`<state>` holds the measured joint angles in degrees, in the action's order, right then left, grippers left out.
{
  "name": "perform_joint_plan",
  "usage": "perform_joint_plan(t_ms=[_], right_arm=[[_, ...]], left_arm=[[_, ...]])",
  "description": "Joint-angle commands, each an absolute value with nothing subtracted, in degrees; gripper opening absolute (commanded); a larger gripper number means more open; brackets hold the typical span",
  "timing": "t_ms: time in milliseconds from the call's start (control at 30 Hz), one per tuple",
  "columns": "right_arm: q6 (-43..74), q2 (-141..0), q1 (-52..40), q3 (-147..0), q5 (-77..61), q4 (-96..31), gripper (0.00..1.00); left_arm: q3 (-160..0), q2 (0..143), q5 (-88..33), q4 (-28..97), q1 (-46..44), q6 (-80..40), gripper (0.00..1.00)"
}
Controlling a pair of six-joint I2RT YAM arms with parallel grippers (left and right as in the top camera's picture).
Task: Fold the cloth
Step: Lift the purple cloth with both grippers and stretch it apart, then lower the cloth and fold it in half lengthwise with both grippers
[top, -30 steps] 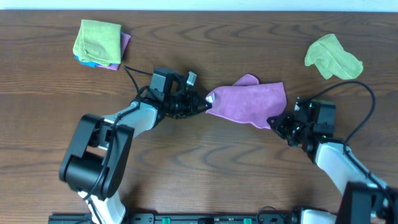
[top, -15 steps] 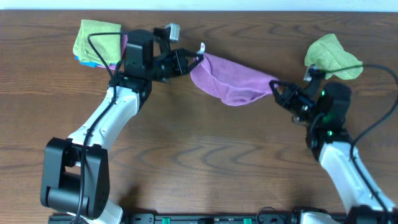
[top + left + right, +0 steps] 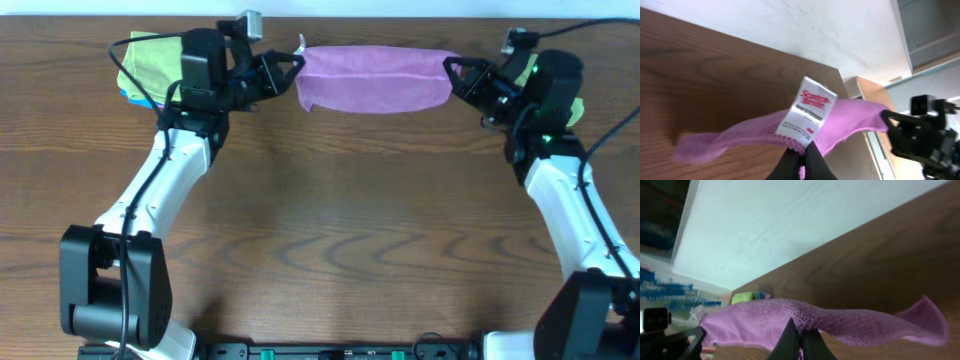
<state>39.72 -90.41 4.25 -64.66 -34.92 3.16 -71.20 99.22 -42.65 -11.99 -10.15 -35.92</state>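
Note:
The cloth hangs lifted, so next I should pull my left gripper back and down to release the labelled corner on top of the cloth's other half.
The purple cloth [image 3: 375,80] hangs stretched between my two grippers near the table's far edge, lifted off the wood. My left gripper [image 3: 290,68] is shut on its left corner, where a white label [image 3: 809,112] sticks up; the cloth [image 3: 750,132] runs taut from the pinch to my right gripper. My right gripper [image 3: 452,72] is shut on the right corner; in the right wrist view the cloth [image 3: 840,320] drapes over the closed fingertips [image 3: 801,339].
A folded stack with a green cloth on top [image 3: 150,68] lies at the far left behind my left arm. A crumpled green cloth [image 3: 575,105] lies at the far right, mostly hidden behind my right arm. The table's far edge [image 3: 400,16] is just beyond the stretched cloth.
Both grippers have moved up and toward the far edge and spread apart, lifting the purple cloth off the table and pulling it taut from a sagging bundle into a flat band.

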Motion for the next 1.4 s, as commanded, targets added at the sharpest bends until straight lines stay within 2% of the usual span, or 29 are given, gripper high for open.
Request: perform_joint_plan(t_ms=[0,133,367,633,900,1067,1367], right_arm=[[35.09,-90.37,3.77,-67.33,-34.85,1.28,0.01],[35.03,-90.37,3.77,-67.4,-34.83,-0.78,0.01],[30.68,-90.32,3.66,-67.4,-38.13,-14.22,0.01],[22.57,-90.21,3.66,-67.4,-38.11,-34.33,0.01],[15.64,-90.21,3.49,-67.37,-33.23,-50.13,0.01],[14.0,-90.21,2.22,-66.89,-29.1,-54.98,0.01],[13.21,-90.21,-0.1,-60.93,-26.28,-56.16,0.01]], left_arm=[[-73.41,99.0,-43.51,-12.45,-9.28,-34.7,0.06],[-73.52,99.0,-45.23,-12.64,-9.28,-34.7,0.06],[-73.52,98.98,-54.39,-5.87,-9.23,-31.75,0.06],[-73.52,98.98,-54.92,21.28,-9.23,-17.12,0.06],[-73.43,98.98,-51.66,41.98,-9.37,-4.93,0.06],[-72.42,98.98,-50.39,47.64,-9.74,-1.74,0.06],[-66.72,98.98,-50.39,47.81,-12.47,-1.69,0.06]])
